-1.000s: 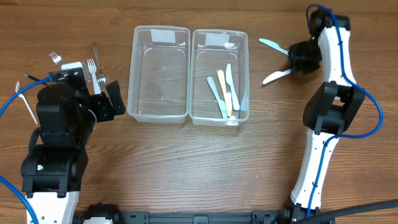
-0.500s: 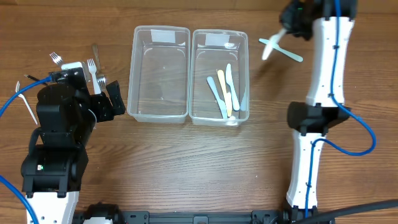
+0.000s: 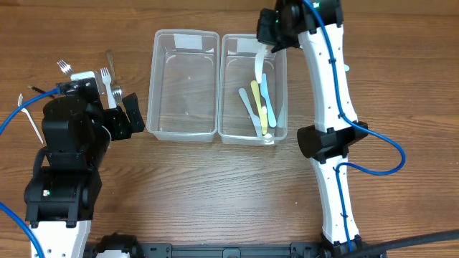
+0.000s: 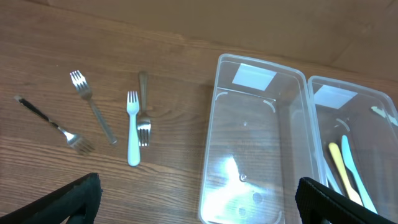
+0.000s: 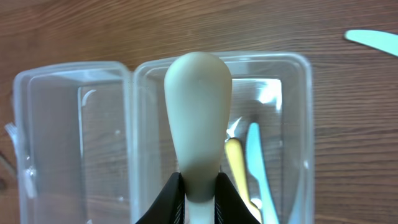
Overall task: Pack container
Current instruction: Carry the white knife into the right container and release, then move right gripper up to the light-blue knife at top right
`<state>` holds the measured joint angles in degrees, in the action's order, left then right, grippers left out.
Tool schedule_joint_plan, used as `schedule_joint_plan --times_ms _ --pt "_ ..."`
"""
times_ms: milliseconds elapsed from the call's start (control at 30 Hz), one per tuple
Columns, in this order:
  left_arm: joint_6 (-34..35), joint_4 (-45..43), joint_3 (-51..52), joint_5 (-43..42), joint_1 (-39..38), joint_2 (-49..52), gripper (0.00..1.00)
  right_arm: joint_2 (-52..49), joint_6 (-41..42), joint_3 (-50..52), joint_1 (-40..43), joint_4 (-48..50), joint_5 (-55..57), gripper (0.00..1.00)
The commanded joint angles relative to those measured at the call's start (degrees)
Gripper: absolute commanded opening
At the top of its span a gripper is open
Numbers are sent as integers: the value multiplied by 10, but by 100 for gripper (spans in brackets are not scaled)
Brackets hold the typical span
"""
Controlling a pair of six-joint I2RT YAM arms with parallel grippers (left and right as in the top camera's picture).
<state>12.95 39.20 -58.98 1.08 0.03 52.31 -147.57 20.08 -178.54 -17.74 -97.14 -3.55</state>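
Observation:
The robot needs to move its right gripper back from the container's far end and down beside the light blue knife inside (image 3: pixel 270 100) (image 5: pixel 266 165), because the other knives lie lengthwise there.
Two clear plastic containers stand side by side, the left one (image 3: pixel 159 86) empty, the right one (image 3: pixel 229 93) holding several plastic knives (image 3: pixel 259 107) in light blue and yellow. My right gripper (image 3: pixel 267 39) is shut on a pale cream knife (image 5: pixel 198 112) and holds it above the far end of the right container (image 5: pixel 298 112). My left gripper (image 3: pixel 123 115) is open and empty beside the left container (image 4: pixel 214 143). Several forks (image 4: pixel 132 130) lie on the table left of it.
A light blue knife (image 5: pixel 373 40) lies on the wood to the right of the containers. Metal forks (image 4: pixel 93 106) and a dark-handled fork (image 4: pixel 53 127) lie spread at the far left. The right arm (image 3: pixel 326 93) reaches along the right container's side.
My right arm has swung left from the table's far right corner, carrying the pale knife over the right container. The left arm has not moved.

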Motion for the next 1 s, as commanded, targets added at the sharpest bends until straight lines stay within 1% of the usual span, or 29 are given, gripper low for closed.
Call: schedule_joint_plan --times_ms 0,100,133,267,367,467,500,567,667,967 --pt "-14 2 -13 -6 3 1 100 63 1 -9 1 0 16 4" --pt "-14 7 -13 -6 3 1 100 88 1 39 2 0 24 4" --pt "-14 11 -13 -6 3 1 100 115 0 98 2 0 48 4" --pt "-14 17 -14 -6 3 1 100 196 -9 263 2 1 75 4" --pt "-14 17 -13 -5 3 1 100 251 -17 363 2 1 66 4" --pt "-14 17 -14 -5 3 1 100 300 -41 449 0 1 18 4" --pt "-14 17 -13 -5 3 1 100 308 -44 464 -2 1 13 4" --pt "-14 17 -13 -5 3 1 100 317 -77 493 -9 1 9 4" --pt "-14 17 -13 -5 3 1 100 306 -112 509 -22 6 37 4" --pt "-14 17 -13 -5 3 1 100 231 -136 510 -22 93 39 4"
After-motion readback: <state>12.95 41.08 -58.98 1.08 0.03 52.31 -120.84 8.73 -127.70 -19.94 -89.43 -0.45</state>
